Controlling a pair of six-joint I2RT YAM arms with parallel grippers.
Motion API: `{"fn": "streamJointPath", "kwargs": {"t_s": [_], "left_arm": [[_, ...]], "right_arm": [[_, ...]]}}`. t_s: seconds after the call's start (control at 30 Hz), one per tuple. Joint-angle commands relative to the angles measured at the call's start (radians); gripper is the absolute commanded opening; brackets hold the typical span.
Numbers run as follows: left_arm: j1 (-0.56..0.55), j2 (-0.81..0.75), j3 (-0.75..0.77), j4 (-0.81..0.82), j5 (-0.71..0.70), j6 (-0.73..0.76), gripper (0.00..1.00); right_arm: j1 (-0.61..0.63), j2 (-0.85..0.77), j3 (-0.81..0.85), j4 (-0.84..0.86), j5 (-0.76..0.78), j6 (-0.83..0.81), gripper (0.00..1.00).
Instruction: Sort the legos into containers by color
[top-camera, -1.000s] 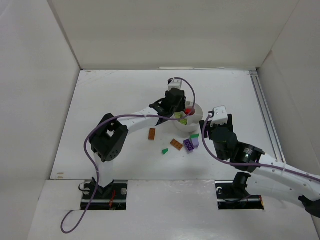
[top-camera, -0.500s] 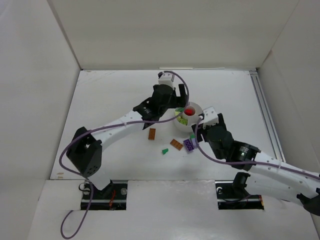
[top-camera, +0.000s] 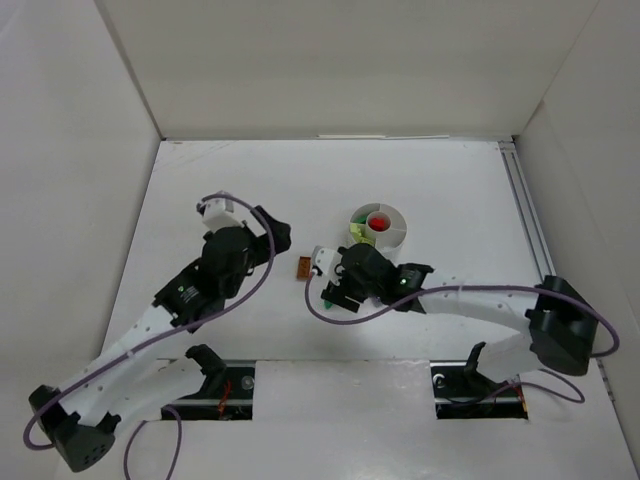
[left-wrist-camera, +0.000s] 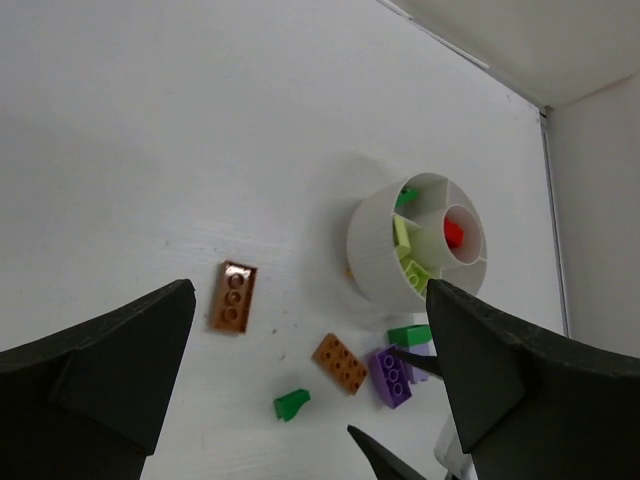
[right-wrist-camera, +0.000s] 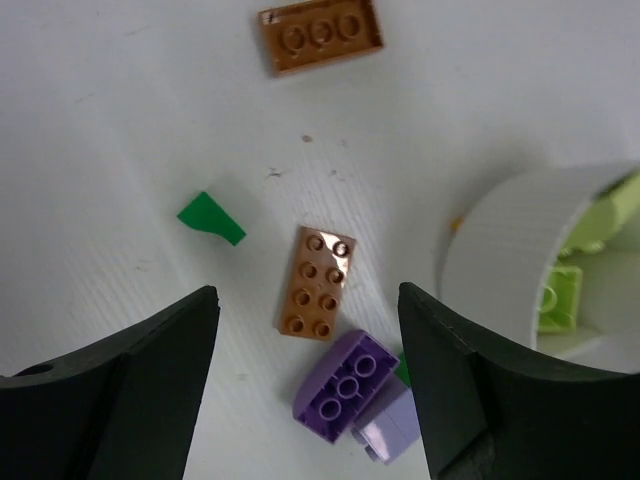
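My right gripper moves to the left in the top view and down to close around the green wedge (right-wrist-camera: 211, 218) next, since it lies apart from the other bricks.
The round white tub (top-camera: 392, 212) holds a red lego (top-camera: 378, 222) in its centre circle and yellow-green legos (left-wrist-camera: 412, 268) in a wedge section. Loose on the table lie an orange three-stud brick (right-wrist-camera: 320, 35), an orange eight-stud brick (right-wrist-camera: 318, 283), a green wedge (right-wrist-camera: 211, 218), a purple brick (right-wrist-camera: 348, 385) and a green brick (left-wrist-camera: 410, 335). My right gripper (right-wrist-camera: 308, 295) hangs open over the eight-stud and purple bricks, holding nothing. My left gripper (top-camera: 272, 236) stands wide open and empty, left of the tub and apart from it.
White walls close the table in on the left, back and right. A metal rail (top-camera: 528, 230) runs along the right edge. Purple cables loop off both arms. A lilac piece (right-wrist-camera: 385, 430) lies against the purple brick.
The left arm has drawn back from the tub to the left and its jaws have opened wide. The right arm has swung left, over the loose bricks.
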Motion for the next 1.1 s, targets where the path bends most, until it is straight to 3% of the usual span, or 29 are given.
{"fn": "streamJointPath", "kwargs": {"t_s": [0.0, 0.13, 0.3, 0.53, 1.07], "left_arm": [[0.007, -0.144, -0.079, -0.203, -0.100, -0.173, 1.00], [0.007, -0.351, -0.172, -0.257, -0.120, -0.252, 1.00], [0.007, -0.432, -0.186, -0.291, -0.120, -0.276, 1.00], [0.007, -0.356, -0.165, -0.338, -0.129, -0.286, 1.00], [0.007, -0.345, -0.153, -0.338, -0.138, -0.276, 1.00]], "right_arm": [[0.013, 0.081, 0.080, 0.071, -0.109, -0.081, 0.77], [0.013, 0.186, 0.110, 0.071, -0.129, -0.124, 0.73], [0.013, 0.256, 0.136, 0.051, -0.198, -0.159, 0.73], [0.013, 0.344, 0.196, 0.007, -0.254, -0.170, 0.69], [0.013, 0.462, 0.315, -0.190, -0.152, -0.071, 0.65]]}}
